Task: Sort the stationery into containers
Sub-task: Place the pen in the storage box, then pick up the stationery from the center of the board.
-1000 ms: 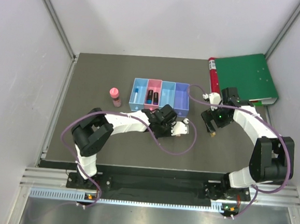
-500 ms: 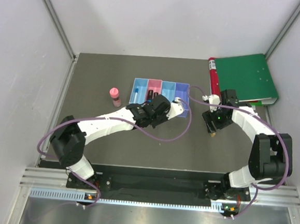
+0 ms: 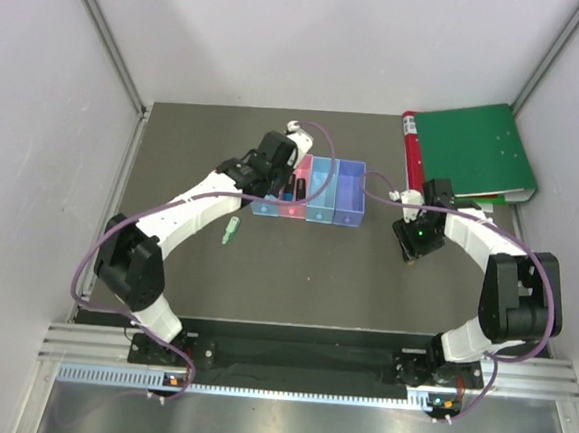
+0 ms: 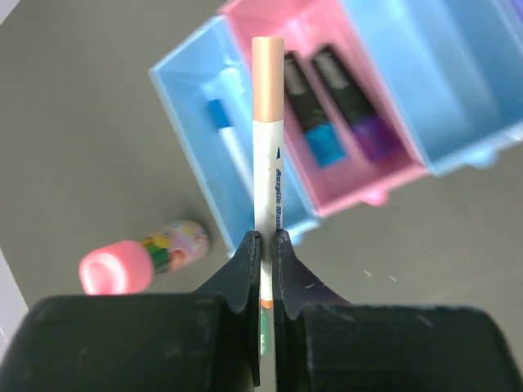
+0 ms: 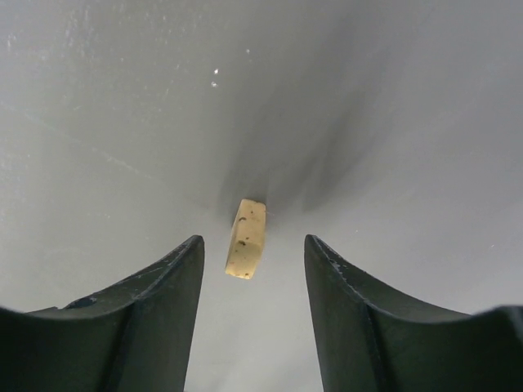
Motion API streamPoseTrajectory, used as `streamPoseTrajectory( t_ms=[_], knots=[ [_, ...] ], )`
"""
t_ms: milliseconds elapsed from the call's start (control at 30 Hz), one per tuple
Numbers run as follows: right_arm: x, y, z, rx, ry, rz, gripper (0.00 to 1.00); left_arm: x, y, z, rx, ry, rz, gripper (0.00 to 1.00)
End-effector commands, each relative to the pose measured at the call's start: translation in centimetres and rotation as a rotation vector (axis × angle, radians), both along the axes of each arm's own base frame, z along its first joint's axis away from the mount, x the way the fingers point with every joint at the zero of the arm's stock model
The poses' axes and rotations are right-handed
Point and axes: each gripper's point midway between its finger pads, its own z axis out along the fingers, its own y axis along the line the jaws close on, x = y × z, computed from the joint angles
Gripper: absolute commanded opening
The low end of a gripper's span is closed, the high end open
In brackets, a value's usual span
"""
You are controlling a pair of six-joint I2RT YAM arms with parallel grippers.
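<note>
I need to lower my left gripper next and move it away from the pink bin, over the light blue bin (image 3: 266,206), since the blue-white pen is already lying there.
My left gripper (image 4: 266,238) is shut on the thin white-orange pen (image 4: 267,147), which points forward over the containers (image 4: 458,98). The pen's tan tip hangs over the wall between the light blue bin (image 4: 184,106) and the pink bin (image 4: 384,175). A blue-white pen (image 4: 229,143) lies in the light blue bin, and two dark markers (image 4: 327,102) lie in the pink one. The pink-capped bottle (image 4: 139,260) lies left of the bins. My right gripper (image 5: 253,242) stands open around the tan nub (image 5: 246,238) on the table, not touching it. In the top view the pale green marker (image 3: 230,230) lies in front of the containers (image 3: 347,221).
The green binder (image 3: 475,151) and the red folder (image 3: 408,146) lie at the back right, just behind my right arm (image 3: 469,231). My left arm (image 3: 189,214) stretches across the left of the table to the bins. White walls stand on both sides.
My left arm swung from the table's middle back over the bins, still holding the pen, and uncovered the green marker. My right gripper's jaws have narrowed around the nub.
</note>
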Motion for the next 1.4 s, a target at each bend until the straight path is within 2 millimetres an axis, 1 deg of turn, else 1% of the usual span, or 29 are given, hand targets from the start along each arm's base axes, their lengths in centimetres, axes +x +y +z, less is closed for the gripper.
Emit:
streamPoseTrajectory(
  t_ms=[0,33,67,100,133,200,333,367,433,467,533,667,933,1033,1067,1133,1167,1200,1233,1267,1333,1367],
  knots=[
    [0.6,0.4,0.2,0.005,-0.026,0.005,0.47,2.6,1.6,1.1,-0.067,-0.012,0.109,0.00],
    [0.6,0.3,0.2,0.004,-0.027,0.003,0.41,2.8,1.7,0.9,-0.071,-0.009,0.118,0.00],
    [0.5,0.3,0.2,0.004,-0.027,0.003,0.37,3.1,1.8,0.3,-0.069,0.004,0.126,0.00],
    [0.5,0.3,0.2,0.003,-0.025,0.003,0.35,3.6,2.2,0.3,-0.085,0.010,0.145,0.00],
    [0.6,0.3,0.2,0.004,-0.027,0.003,0.28,3.9,2.4,0.1,-0.089,0.014,0.155,0.00],
    [0.6,0.3,0.2,0.003,-0.026,0.002,0.22,4.4,2.9,-0.6,-0.092,0.030,0.178,0.00],
    [0.5,0.3,0.3,0.000,-0.028,0.001,0.09,5.0,2.8,-1.3,-0.125,0.048,0.193,0.00],
    [0.5,0.3,0.4,0.000,-0.030,0.005,0.07,5.1,2.8,-1.7,-0.123,0.058,0.196,0.00],
    [0.6,0.4,0.7,0.000,-0.033,0.007,0.03,5.5,2.8,-1.8,-0.155,0.068,0.221,0.00],
    [0.7,0.4,0.9,0.000,-0.036,0.006,0.02,5.7,2.9,-2.1,-0.155,0.074,0.230,0.00],
    [0.9,0.6,1.6,0.005,-0.046,0.006,0.00,6.3,3.1,-2.0,-0.175,0.074,0.248,0.00],
    [1.1,0.7,2.3,0.011,-0.053,0.007,0.00,6.8,3.1,-2.2,-0.189,0.085,0.263,0.00],
    [1.4,1.3,3.3,0.018,-0.066,0.023,0.00,6.9,2.9,-0.8,-0.204,0.056,0.250,0.00],
    [2.0,1.4,4.3,0.015,-0.087,0.030,0.00,6.4,3.0,-0.6,-0.207,0.070,0.247,0.00],
    [2.3,1.5,5.0,0.015,-0.101,0.034,0.00,6.2,3.0,-0.6,-0.214,0.075,0.247,0.01],
    [2.6,1.4,6.0,0.011,-0.120,0.041,0.00,5.8,2.9,-0.2,-0.226,0.080,0.245,0.02],
    [2.8,1.5,7.0,0.013,-0.135,0.044,0.00,5.6,2.9,0.0,-0.236,0.083,0.245,0.02],
    [3.0,1.5,7.5,0.012,-0.143,0.047,0.00,5.5,2.8,0.2,-0.243,0.082,0.243,0.04],
    [3.1,1.6,8.0,0.014,-0.151,0.050,0.00,5.2,2.8,0.7,-0.257,0.077,0.235,0.11],
    [3.7,1.7,9.3,0.017,-0.183,0.051,0.00,5.1,2.7,1.1,-0.265,0.072,0.229,0.20],
    [3.7,1.7,10.3,0.017,-0.192,0.058,0.00,4.7,2.6,1.8,-0.284,0.065,0.217,0.38],
    [4.2,1.9,11.6,0.023,-0.220,0.060,0.00,4.4,2.5,2.1,-0.289,0.063,0.205,0.54]
  ],
)
